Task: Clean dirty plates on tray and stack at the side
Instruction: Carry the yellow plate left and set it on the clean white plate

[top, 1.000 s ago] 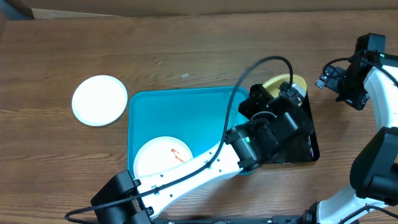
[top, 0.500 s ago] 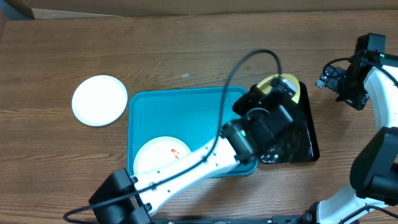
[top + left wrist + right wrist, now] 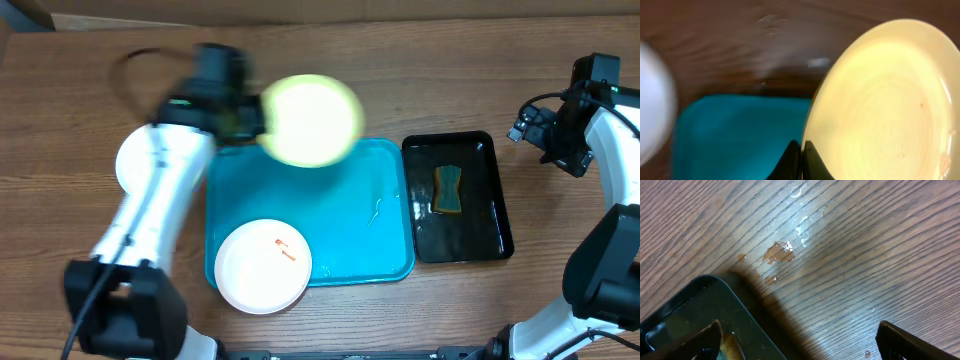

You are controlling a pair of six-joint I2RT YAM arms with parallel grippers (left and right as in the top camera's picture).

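My left gripper is going to swing to the left in the overhead view next, because the white plate (image 3: 136, 163) beside the tray lies that way, and it will lower the yellow plate (image 3: 312, 120) onto that plate.
My left gripper (image 3: 250, 122) is shut on the rim of the pale yellow plate (image 3: 312, 120) and holds it in the air over the far edge of the turquoise tray (image 3: 350, 220); the plate is motion-blurred. In the left wrist view the fingers (image 3: 802, 160) pinch the yellow plate (image 3: 885, 105) above the tray (image 3: 735, 135). A white plate with an orange smear (image 3: 262, 265) lies in the tray's near left corner. Another white plate (image 3: 130, 165) lies on the table left of the tray, partly under my left arm. My right gripper (image 3: 800, 340) is open and empty over bare wood by the black tray's corner.
A glossy black tray (image 3: 458, 196) right of the turquoise tray holds a yellow-green sponge (image 3: 449, 189) in liquid. Its corner shows in the right wrist view (image 3: 695, 315). Drops and an orange smear (image 3: 779, 253) lie on the wood there. The right arm (image 3: 590, 115) stays at the table's right edge.
My left arm has swung from the black tray to the far left with the yellow plate in its grip. The black tray and sponge are now uncovered. The right arm has not moved.
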